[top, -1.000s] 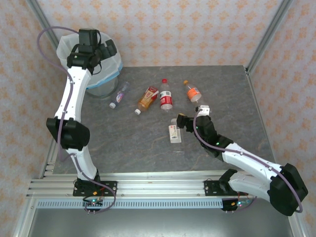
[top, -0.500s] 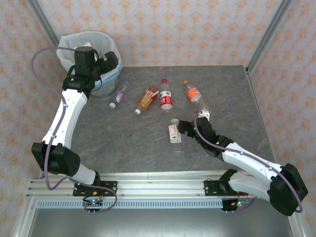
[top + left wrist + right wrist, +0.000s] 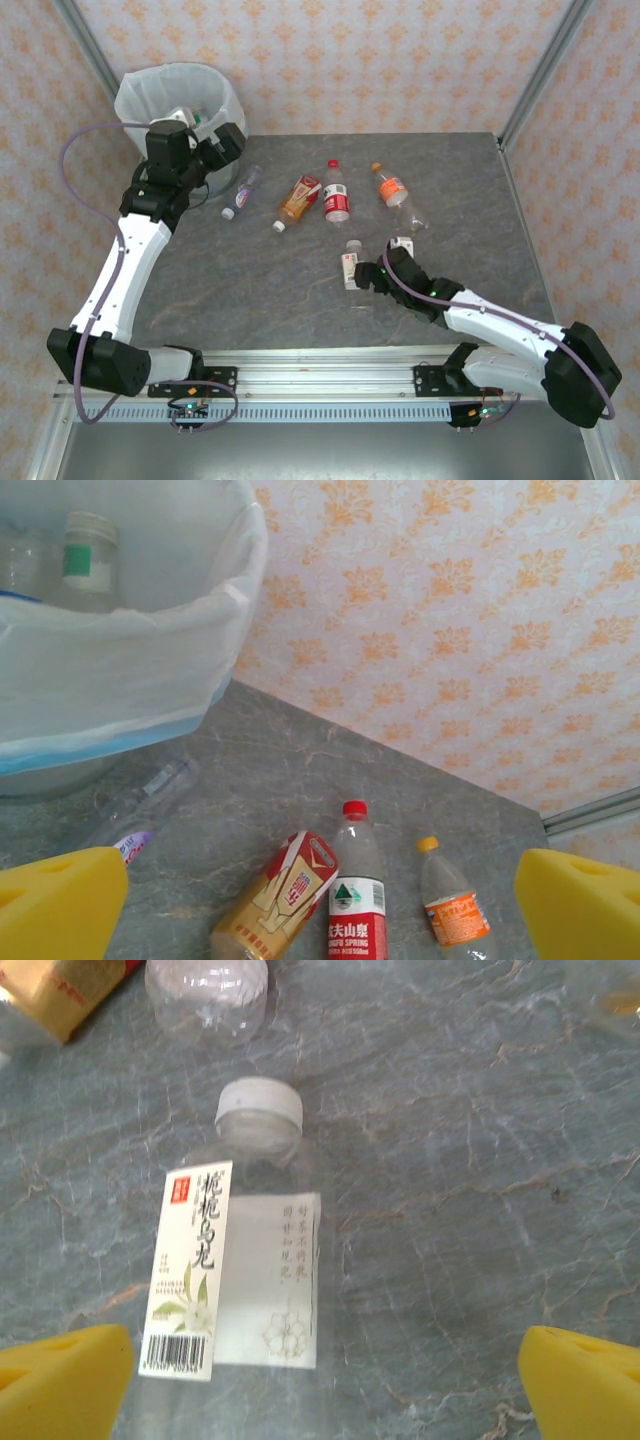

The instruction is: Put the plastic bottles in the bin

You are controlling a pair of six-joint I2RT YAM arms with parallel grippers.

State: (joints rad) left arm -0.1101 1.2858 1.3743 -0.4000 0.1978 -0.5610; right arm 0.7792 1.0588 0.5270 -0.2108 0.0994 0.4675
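Observation:
The white-labelled bottle's clear near end (image 3: 355,298) (image 3: 235,1405) lies below, off-centre between my fingers, so my right gripper will move sideways and back next while it lowers, to have that end evenly between its fingers.
The bin (image 3: 150,95), a grey bucket lined with a white bag, stands at the far left; a capped bottle (image 3: 88,552) lies inside it. Several plastic bottles lie on the table: a small clear one (image 3: 242,191), a brown one with a red label (image 3: 298,199), a red-labelled one (image 3: 337,196), an orange-labelled one (image 3: 393,189) and a white-labelled one (image 3: 350,266). My left gripper (image 3: 222,147) hangs open beside the bin's front rim, holding nothing. My right gripper (image 3: 371,272) is open and low over the white-labelled bottle (image 3: 240,1260), which lies between its fingers, nearer the left one.
The grey stone table (image 3: 250,290) is walled by patterned panels with metal posts at the back corners. The bin (image 3: 120,670) sits at the table's far left corner. The base of a clear bottle (image 3: 206,995) lies just beyond the white-labelled one.
My left arm has pulled back from over the bin and moved nearer, to its front rim. My right gripper has slid left and nearer, closing in over the white-labelled bottle.

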